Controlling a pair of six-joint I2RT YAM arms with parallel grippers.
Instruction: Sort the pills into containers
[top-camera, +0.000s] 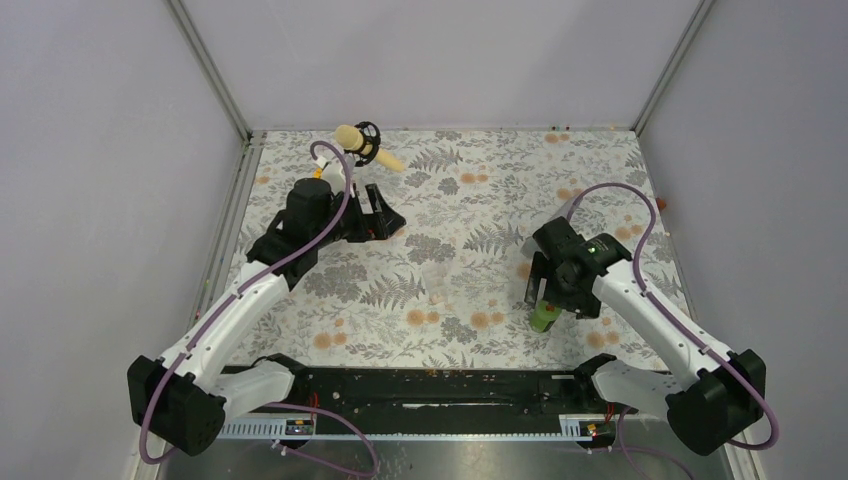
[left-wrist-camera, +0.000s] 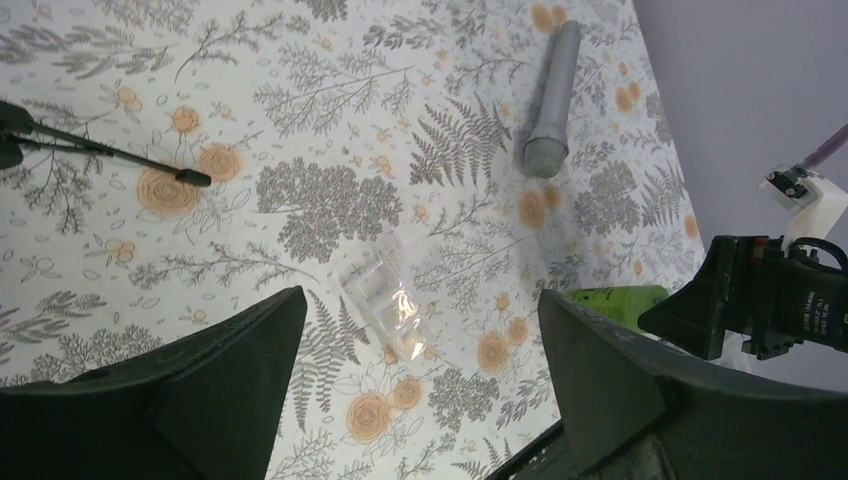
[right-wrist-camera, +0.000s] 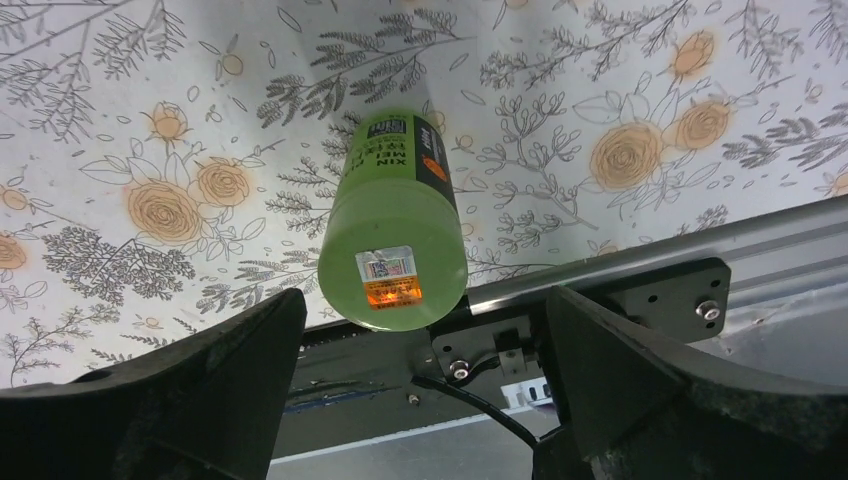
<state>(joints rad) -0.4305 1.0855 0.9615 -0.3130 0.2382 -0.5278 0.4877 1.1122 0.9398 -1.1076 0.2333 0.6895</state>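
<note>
My right gripper is open and the green bottle's cap already shows between its fingers, so I will ease it slightly down onto the cap and close around the cap's sides.
A see-through plastic container (left-wrist-camera: 385, 300) lies on the patterned mat, just beyond my open, empty left gripper (left-wrist-camera: 420, 296). Something pale sits in its near end. In the top view the left gripper (top-camera: 385, 218) is at the mat's left middle, and the container is faintly visible just in front and to the right of it. A green screw-cap bottle (right-wrist-camera: 395, 230) stands upright near the front edge. My right gripper (right-wrist-camera: 422, 293) hovers open right above its cap, not touching it. In the top view the bottle (top-camera: 543, 318) stands just in front of the right gripper (top-camera: 540, 290). A small pale speck (top-camera: 437, 297), perhaps a pill, lies mid-mat.
A cream cylinder with a black ring (top-camera: 365, 145) lies at the back left. A grey cylinder (left-wrist-camera: 548, 100) and a thin black rod (left-wrist-camera: 110, 155) lie on the mat. The black front rail (right-wrist-camera: 620, 290) runs close in front of the bottle. Walls enclose three sides.
</note>
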